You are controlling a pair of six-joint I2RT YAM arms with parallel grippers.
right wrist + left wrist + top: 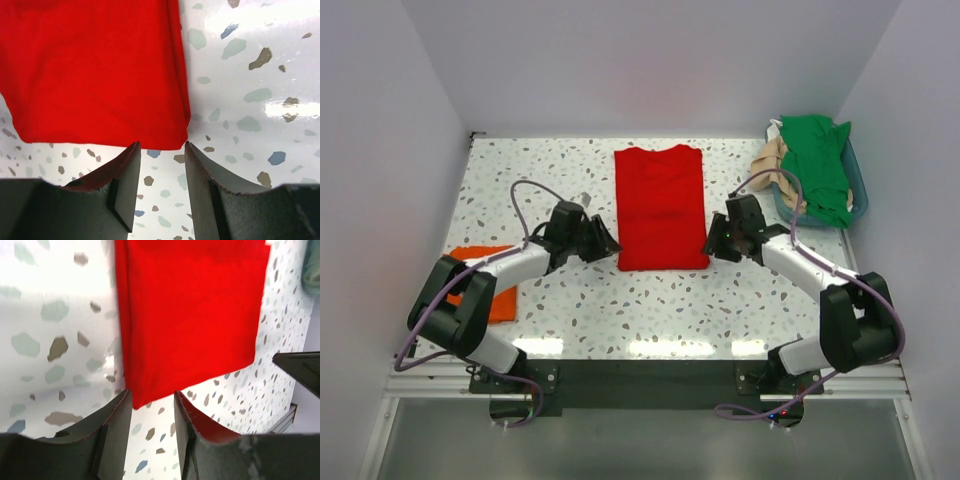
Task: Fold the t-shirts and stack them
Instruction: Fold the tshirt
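Observation:
My left gripper will next move down and slightly back onto the red t-shirt's near corner [622,266] [136,403] and close there, because the cloth is still below its open, empty fingers.
A bright red t-shirt [660,205] lies flat in the middle of the table, folded into a long upright rectangle. My left gripper [611,245] sits at its near left corner. In the left wrist view that gripper [152,396] is open with the red t-shirt's [190,315] corner showing between its fingertips. My right gripper [712,243] is at the near right corner; in its own view it [161,146] also stands open and holds nothing, with the red cloth's [95,70] edge right ahead. An orange t-shirt [498,296] lies at the left, partly under the left arm.
A teal basket [858,186] at the back right holds a green t-shirt [817,160] and a tan one [773,160], both spilling over its rim. White walls close in the speckled table [620,310] on three sides.

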